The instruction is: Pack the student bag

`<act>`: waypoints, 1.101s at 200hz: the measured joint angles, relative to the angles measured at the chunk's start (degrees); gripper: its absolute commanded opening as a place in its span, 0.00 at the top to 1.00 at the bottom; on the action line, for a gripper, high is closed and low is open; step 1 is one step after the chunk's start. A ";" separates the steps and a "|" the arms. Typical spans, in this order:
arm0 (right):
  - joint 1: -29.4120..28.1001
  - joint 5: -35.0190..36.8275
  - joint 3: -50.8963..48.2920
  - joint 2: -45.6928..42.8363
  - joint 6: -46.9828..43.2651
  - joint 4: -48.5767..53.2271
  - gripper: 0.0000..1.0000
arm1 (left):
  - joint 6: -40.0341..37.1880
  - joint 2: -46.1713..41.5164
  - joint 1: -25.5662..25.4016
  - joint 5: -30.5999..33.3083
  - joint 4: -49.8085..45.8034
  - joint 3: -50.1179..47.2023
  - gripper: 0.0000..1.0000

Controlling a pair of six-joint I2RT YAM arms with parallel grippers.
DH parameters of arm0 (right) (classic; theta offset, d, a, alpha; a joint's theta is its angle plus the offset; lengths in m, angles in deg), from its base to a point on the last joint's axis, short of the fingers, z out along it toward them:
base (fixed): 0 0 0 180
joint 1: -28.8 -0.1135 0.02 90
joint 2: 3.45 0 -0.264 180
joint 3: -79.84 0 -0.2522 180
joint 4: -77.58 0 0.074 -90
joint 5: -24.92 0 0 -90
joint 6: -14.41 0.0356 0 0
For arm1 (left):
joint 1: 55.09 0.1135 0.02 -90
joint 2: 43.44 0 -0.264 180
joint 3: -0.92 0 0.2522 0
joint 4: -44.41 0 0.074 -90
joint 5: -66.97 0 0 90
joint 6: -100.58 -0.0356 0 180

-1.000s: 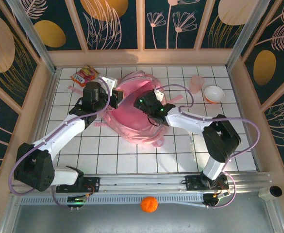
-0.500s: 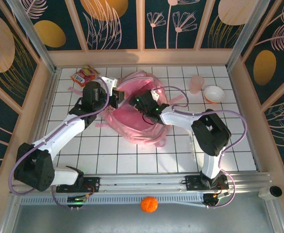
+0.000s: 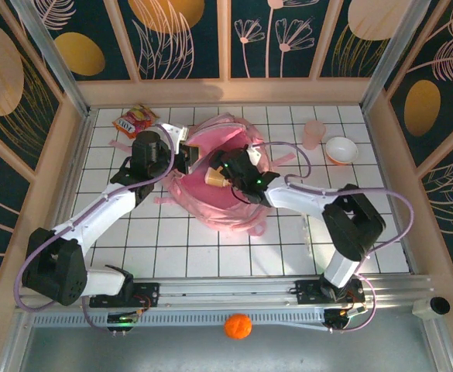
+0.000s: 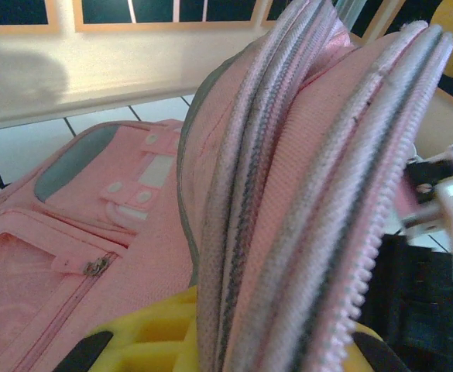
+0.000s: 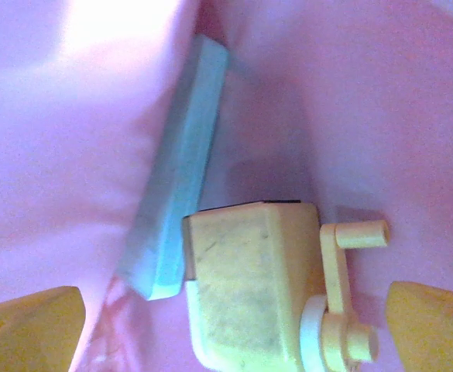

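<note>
The bag is still wide open around the sharpener. My left gripper will pull the bag's zipped rim back over the bag's opening [image 3: 219,198] and let go of the rim there.
The student bag [image 3: 218,208] lies open in the middle of the table, pale pink with zips. My left gripper [image 3: 181,160] is shut on the bag's zipped rim [image 4: 288,194] and holds it up; its yellow fingers [image 4: 133,341] show on either side of the fabric. My right gripper [image 3: 222,174] reaches inside the bag and stands wide open. Between its yellow fingertips [image 5: 32,325] lies a cream-yellow pencil sharpener with a crank [image 5: 249,287], resting on the pink lining [image 5: 381,93] with a gap on each side. A flat light-blue item [image 5: 180,163] leans beside it.
A red-and-yellow snack packet [image 3: 133,120] lies at the back left. A pink cup [image 3: 313,133] and a white bowl [image 3: 341,149] stand at the back right. Wooden walls ring the tiled table. An orange ball [image 3: 238,325] sits in front of the arm bases.
My right gripper has opened wider inside the bag, and the sharpener now lies free between its fingers. The left gripper has kept its hold on the bag's rim.
</note>
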 measured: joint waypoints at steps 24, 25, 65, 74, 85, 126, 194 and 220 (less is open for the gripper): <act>-1.64 1.42 -3.72 -6.54 -2.38 -1.22 0.03 | -0.63 0.00 0.00 -0.57 0.72 -0.74 0.98; -1.70 1.51 -3.85 -6.80 -2.49 -1.20 0.03 | -0.74 0.00 0.00 -0.61 0.76 -0.79 0.98; -5.90 6.40 -9.09 -20.70 -9.62 -1.11 0.11 | -5.77 0.11 -0.02 -5.01 2.12 -2.67 0.98; -6.34 7.30 -9.94 -23.19 -10.97 -1.16 0.12 | -7.78 0.11 -0.17 -5.77 2.16 -3.06 0.98; -6.49 8.07 -11.10 -25.70 -11.85 -1.05 0.12 | -10.54 0.11 -0.33 -6.29 2.19 -3.58 0.96; -6.21 9.31 -14.62 -31.82 -12.66 4.44 0.16 | -30.53 0.20 -4.00 -5.29 0.85 -6.54 0.88; -3.26 9.16 -16.17 -33.64 -8.79 12.22 0.12 | -56.43 8.11 -13.53 3.87 -3.02 -8.50 0.85; -0.07 7.08 -17.75 -33.64 -6.32 14.75 0.10 | -60.65 11.30 -16.06 8.26 -2.95 -8.46 0.77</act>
